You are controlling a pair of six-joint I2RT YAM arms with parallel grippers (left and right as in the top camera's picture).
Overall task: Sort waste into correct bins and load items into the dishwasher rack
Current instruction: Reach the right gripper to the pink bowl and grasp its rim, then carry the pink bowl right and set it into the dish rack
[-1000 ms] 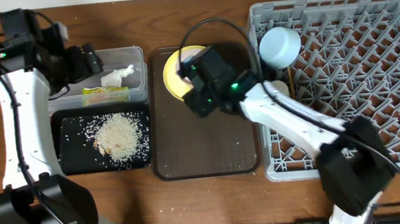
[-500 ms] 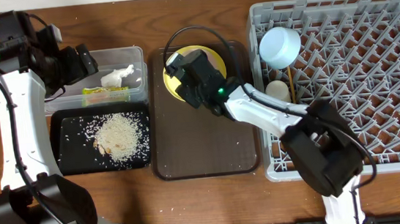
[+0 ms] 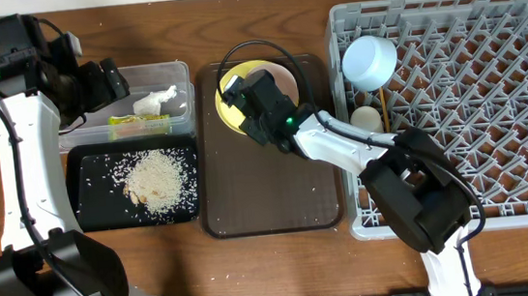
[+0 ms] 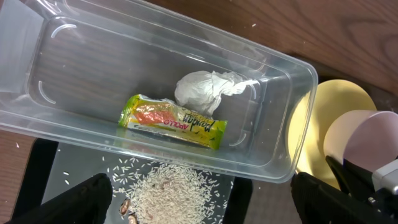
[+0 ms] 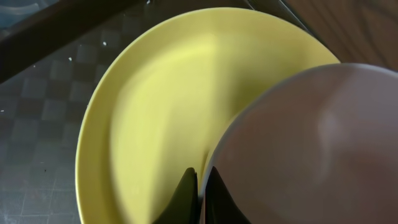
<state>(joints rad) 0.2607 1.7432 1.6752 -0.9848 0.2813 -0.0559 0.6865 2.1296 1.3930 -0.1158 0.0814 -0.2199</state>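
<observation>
The robot's right gripper will next lift, go across to the right in the overhead view, tilt, lower and let go, since free pegs of the dishwasher rack are there by the white cup.
The yellow plate (image 5: 143,112) lies at the back of the brown serving tray (image 3: 269,196), and the whitish bowl (image 5: 298,143) sits on it. My right gripper (image 5: 200,193) is shut on the bowl's rim, one finger inside and one outside. Over the bins my left gripper (image 4: 202,205) hovers open with nothing between its fingers. The snack wrapper (image 4: 173,121) and the tissue (image 4: 208,88) lie in the clear tub (image 4: 277,158). Rice (image 3: 155,178) is heaped in the black tray (image 3: 89,199). The dishwasher rack (image 3: 492,97) holds the light blue bowl (image 3: 369,62), the small white cup (image 3: 366,119) and chopsticks (image 3: 386,115).
The rack fills the right side of the table, right next to the brown tray. Tub and black tray sit one behind the other on the left. My right arm's cable loops above the plate.
My right gripper moved left and back over the plate, then closed on the whitish bowl's rim. The left arm shifted slightly left a second ago and has held still since.
</observation>
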